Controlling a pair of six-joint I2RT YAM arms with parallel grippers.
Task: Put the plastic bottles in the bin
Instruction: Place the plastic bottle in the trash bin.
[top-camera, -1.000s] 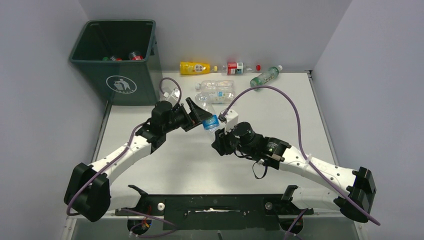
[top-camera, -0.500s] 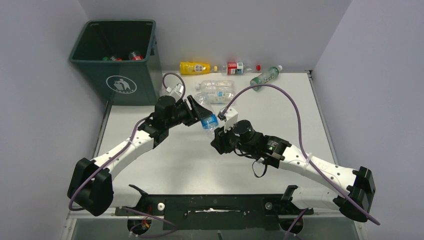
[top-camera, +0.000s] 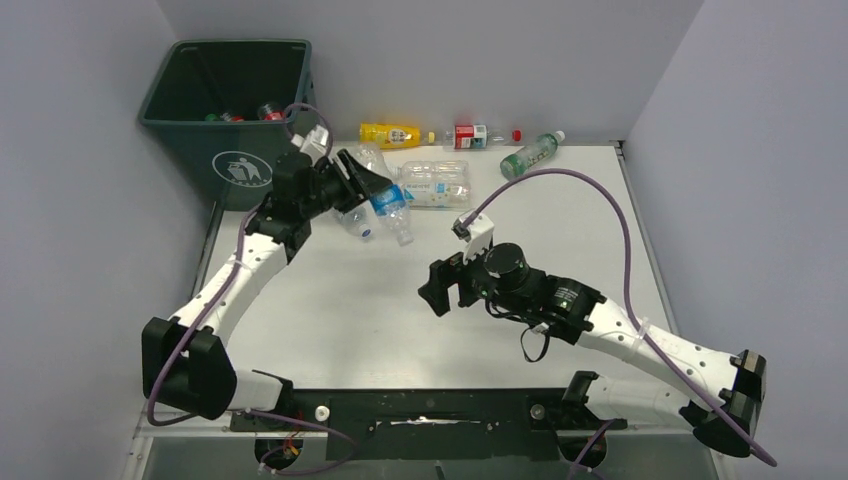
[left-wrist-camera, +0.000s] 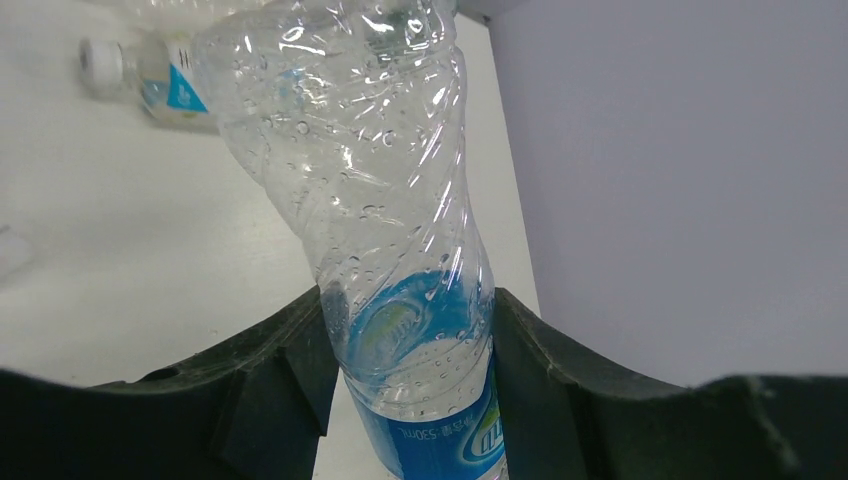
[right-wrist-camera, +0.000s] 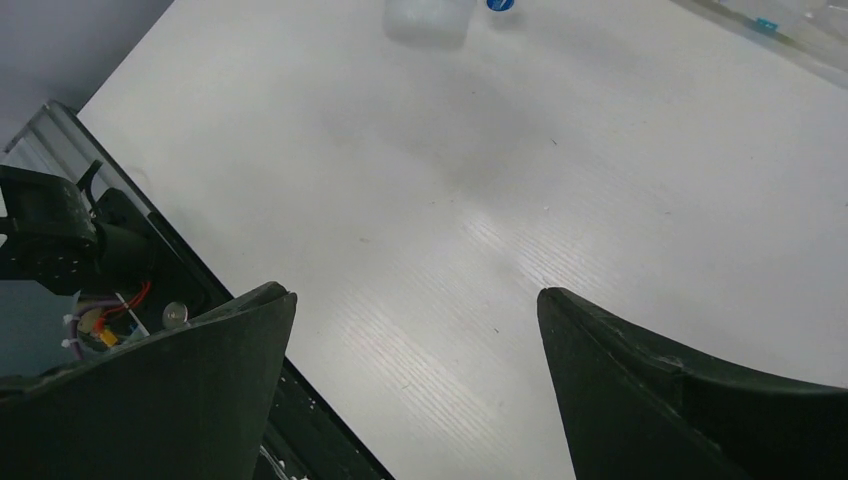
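I need to lift my left gripper next and carry the bottle outward, to the left in the top view, over the bin's opening (top-camera: 232, 84), because the bottle still hangs beside the bin.
My left gripper (top-camera: 366, 190) (left-wrist-camera: 410, 335) is shut on a crumpled clear plastic bottle with a blue label (top-camera: 387, 202) (left-wrist-camera: 380, 200). It holds the bottle in the air just right of the dark green bin (top-camera: 240, 165). The bin holds a few bottles (top-camera: 268, 110). My right gripper (top-camera: 440, 286) (right-wrist-camera: 415, 300) stands open and empty over the table's middle, apart from the held bottle. Along the back lie a yellow bottle (top-camera: 390, 134), a red-labelled one (top-camera: 470, 134), a green-labelled one (top-camera: 530, 152) and clear bottles (top-camera: 435, 183).
The bin stands at the table's far left corner against the wall. Grey walls close in the left, back and right sides. The right wrist view shows the black rail (right-wrist-camera: 60, 240) at the table's near edge. Another clear bottle (left-wrist-camera: 140, 75) lies beyond the held one.
The right gripper opened, let go of the blue-labelled bottle and drew back. The left gripper shut on that bottle and carried it up and left toward the bin.
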